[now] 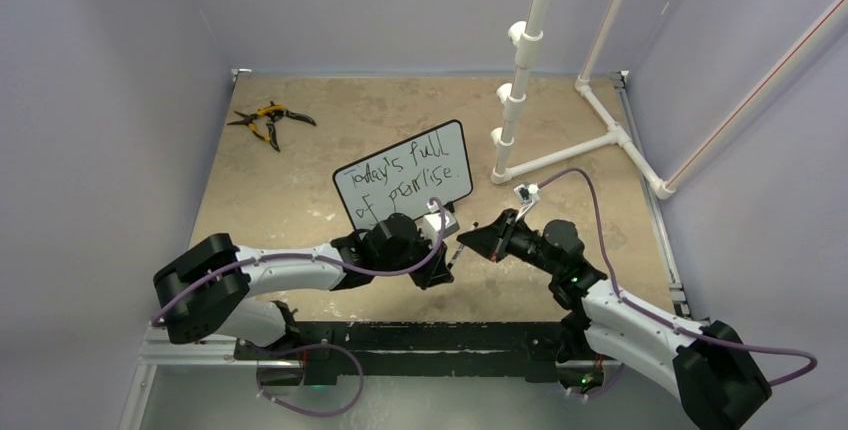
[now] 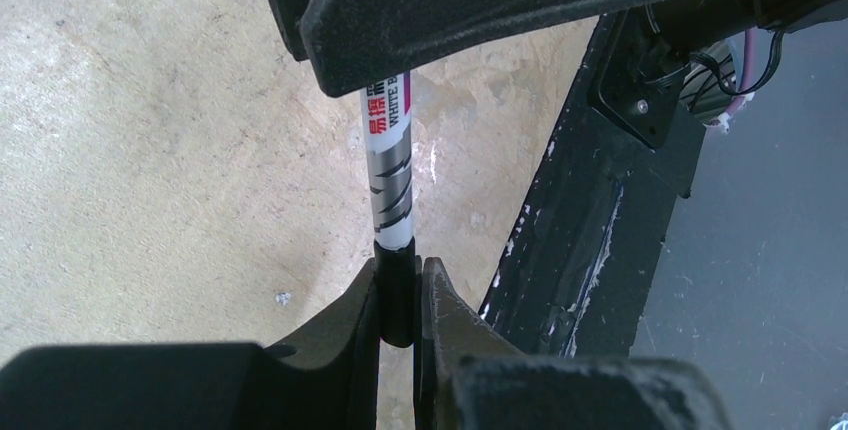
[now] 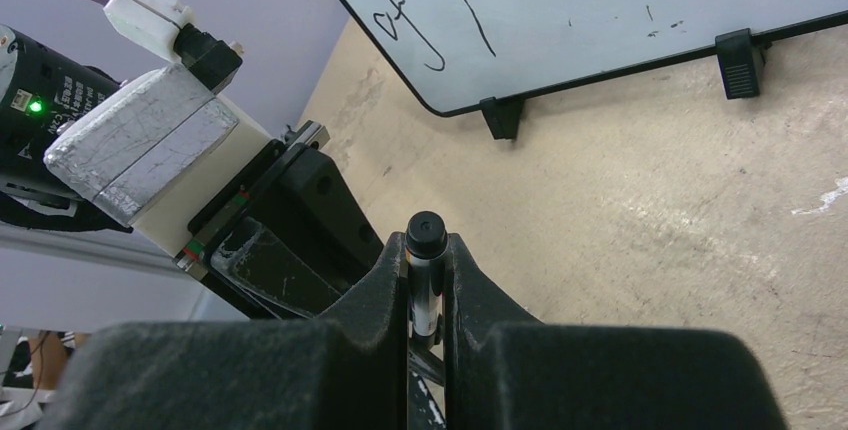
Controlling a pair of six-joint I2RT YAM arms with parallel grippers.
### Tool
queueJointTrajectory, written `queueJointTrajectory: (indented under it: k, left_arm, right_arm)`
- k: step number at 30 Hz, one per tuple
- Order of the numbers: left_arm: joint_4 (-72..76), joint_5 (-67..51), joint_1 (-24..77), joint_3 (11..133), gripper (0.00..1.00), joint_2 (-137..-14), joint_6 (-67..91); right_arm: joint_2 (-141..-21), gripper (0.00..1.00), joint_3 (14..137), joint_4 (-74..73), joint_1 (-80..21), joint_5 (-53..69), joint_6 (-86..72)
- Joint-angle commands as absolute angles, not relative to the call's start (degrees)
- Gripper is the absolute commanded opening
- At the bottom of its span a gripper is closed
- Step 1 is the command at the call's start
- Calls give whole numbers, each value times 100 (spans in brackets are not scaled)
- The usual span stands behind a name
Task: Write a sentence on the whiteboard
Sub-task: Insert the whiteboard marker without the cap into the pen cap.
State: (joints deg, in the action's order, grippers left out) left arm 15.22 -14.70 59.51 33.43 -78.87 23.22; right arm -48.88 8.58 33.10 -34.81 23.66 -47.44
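Note:
My right gripper carries the marker down and toward the right in the top view onto the table next, as both sentence lines stand written.
The whiteboard stands tilted near the table's middle on its little black feet. Across it runs the sentence, black handwriting in two lines; only the start of its lower line shows in the right wrist view. Just in front of the board, a white marker spans the gap between both grippers. My left gripper is shut on its black cap end. My right gripper is shut on the barrel, with the black butt end poking out past the fingers.
Yellow-handled pliers lie at the back left. A white pipe stand rises at the back right, its legs spreading over the table. The black base rail runs along the near edge under the grippers.

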Motion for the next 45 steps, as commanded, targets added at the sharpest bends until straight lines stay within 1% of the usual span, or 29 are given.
queueJointTrajectory:
  k: [1,13,20,26,30,34,35,37,39,40,43,45]
  left_arm:
    - [4105,-902,5604,4453,0,-7730,1954]
    - [4262,-1223,5508,4608,0,-7649,1775]
    - [4188,-2047,5172,4602,0,-7462,2005]
    - [3997,-2343,5052,4562,0,-7375,2030]
    - [3711,-2365,5038,4573,0,-7366,1968]
    - [2942,-2006,4945,4518,0,-7221,1923]
    - [2699,-1879,4902,4490,7,-7180,1920]
    - [2269,-1760,4807,4498,23,-7120,1931]
    - [1784,-1596,4753,4553,40,-7054,1934]
    - [1609,-1499,4739,4565,45,-7006,1927]
    - [1235,-1246,4696,4577,58,-6801,1908]
    - [963,-1170,4634,4687,62,-6693,1915]
  right_arm:
    - [-5173,0,625,1990,-3901,4155,-4780]
    - [-5401,0,704,1829,-3896,4314,-4591]
    - [-5456,0,729,1769,-3902,4691,-4341]
    - [-5510,0,810,1740,-3902,4924,-4226]
    - [-5313,0,1186,1080,-3896,4411,-4105]
    - [-4686,0,1871,-52,-3894,2919,-4150]
    - [-4519,0,2030,-233,-3890,2604,-4216]
    - [-4306,0,2445,-887,-3888,1792,-4217]
    - [-4363,0,2839,-1556,-3885,1051,-4173]
    - [-4434,0,2982,-1834,-3885,759,-4163]
    - [-4736,0,3230,-2310,-3877,90,-4299]
    - [-4863,0,3349,-2534,-3851,-330,-4463]
